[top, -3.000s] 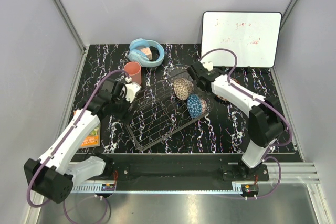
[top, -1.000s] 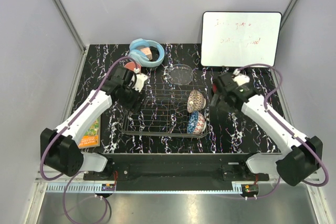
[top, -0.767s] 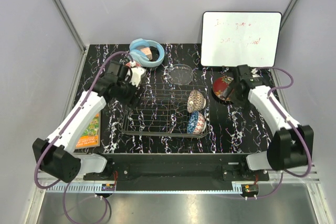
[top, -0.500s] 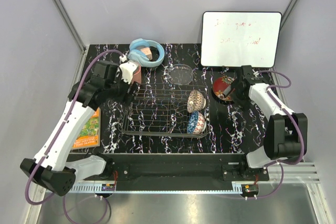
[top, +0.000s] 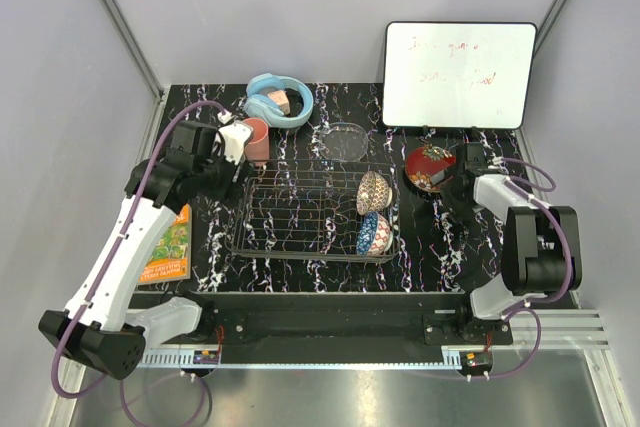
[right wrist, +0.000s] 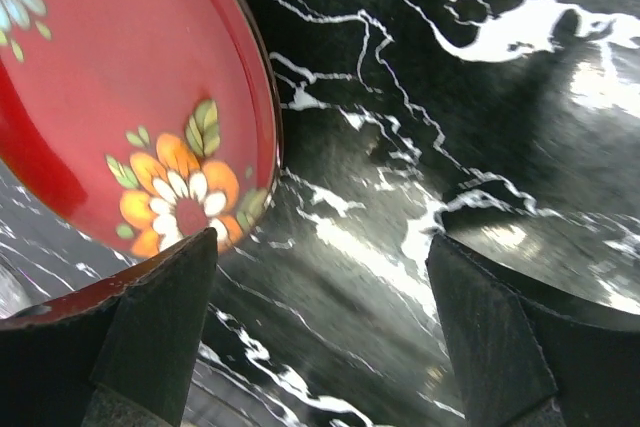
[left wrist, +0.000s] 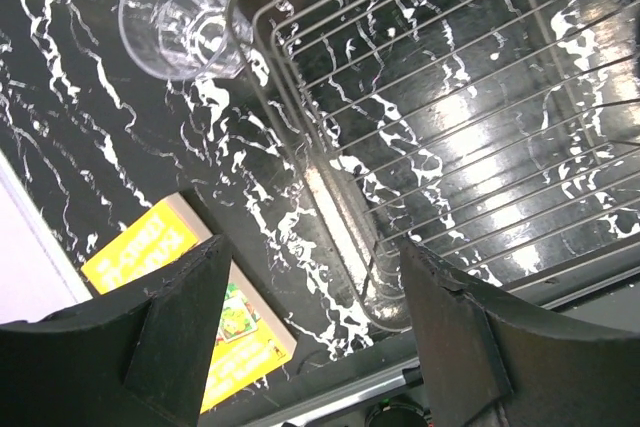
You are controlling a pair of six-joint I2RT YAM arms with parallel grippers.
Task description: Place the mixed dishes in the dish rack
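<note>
The robot's right gripper needs to ease onto the rim (right wrist: 271,185) beside the orange flower, with one finger on each side of it, since the rim already lies close by one finger.
The chrome dish rack (top: 300,215) holds a small beige patterned bowl (top: 373,190) and a blue patterned bowl (top: 372,233) at its right end. Behind the rack a clear glass bowl (top: 346,140) sits on the table. My left gripper (top: 232,152) hovers open and empty off the rack's left end (left wrist: 330,197). Close ahead of it stand the clear tumbler (left wrist: 180,17) and the salmon-pink cup (top: 257,137). My right gripper (right wrist: 320,317) is open, low at the right edge of the red lacquer dish (right wrist: 130,77), whose rim lies beside one finger (right wrist: 150,332).
Light blue headphones (top: 280,99) lie at the back left, and a whiteboard (top: 458,72) leans at the back right. An orange book (top: 170,247) lies near the table's left edge, left of the rack, and also shows under my left gripper as the book (left wrist: 200,297).
The left arm drew back leftward from over the rack toward the cup and tumbler. The right gripper swung to the red dish and settled low at its right edge.
</note>
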